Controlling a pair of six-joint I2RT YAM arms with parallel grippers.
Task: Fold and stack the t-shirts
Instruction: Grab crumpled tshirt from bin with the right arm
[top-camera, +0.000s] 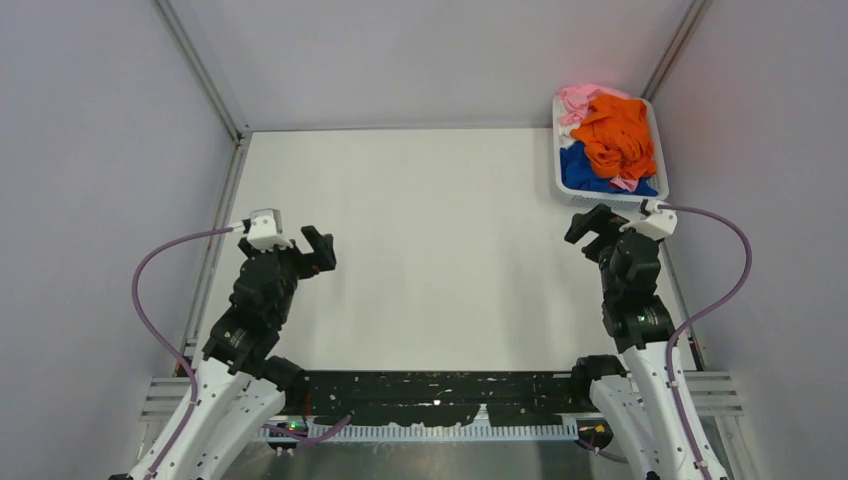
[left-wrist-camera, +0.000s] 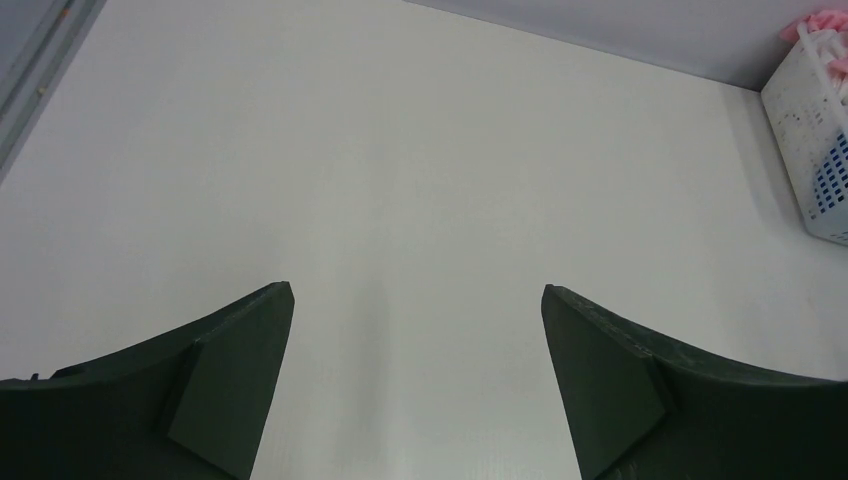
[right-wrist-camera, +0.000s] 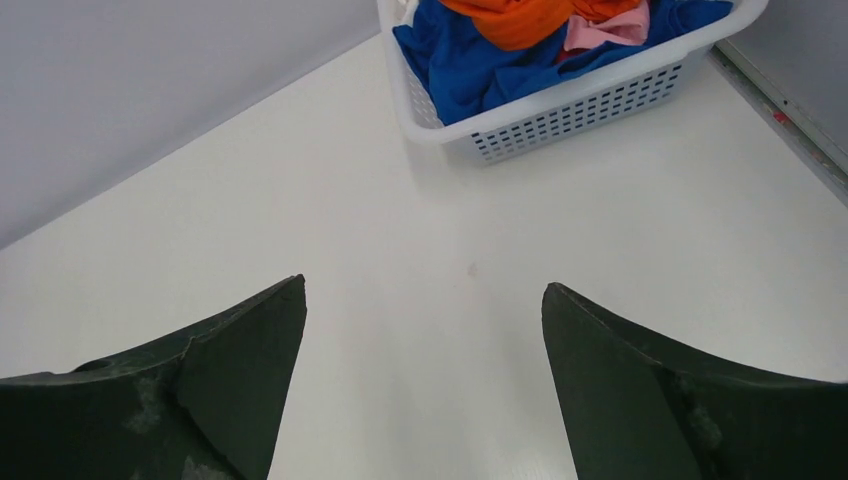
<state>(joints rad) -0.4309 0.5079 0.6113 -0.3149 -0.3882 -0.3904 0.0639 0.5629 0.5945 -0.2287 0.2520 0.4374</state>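
Note:
My right gripper moves outward over the basket next, lowers onto the orange t-shirt (top-camera: 618, 133) (right-wrist-camera: 520, 20) and closes, because that t-shirt lies on top of the others.
The t-shirts lie crumpled in a white mesh basket (top-camera: 562, 170) at the table's far right. The bright orange t-shirt (top-camera: 618, 133) is on top, over a royal blue one (top-camera: 580, 172) and a pink one (top-camera: 580, 100). In the right wrist view the basket (right-wrist-camera: 560, 110) shows with the blue t-shirt (right-wrist-camera: 470, 70) and the orange t-shirt (right-wrist-camera: 520, 20). My right gripper (top-camera: 592, 222) is open and empty, just in front of the basket. My left gripper (top-camera: 318, 250) is open and empty over the table's left side, holding nothing in the left wrist view (left-wrist-camera: 417, 300).
The white table (top-camera: 430, 250) is bordered by grey walls and aluminium frame rails (top-camera: 222, 215) on both sides. The basket's corner shows at the right edge of the left wrist view (left-wrist-camera: 815, 150). A black strip (top-camera: 430, 395) runs along the near edge between the arm bases.

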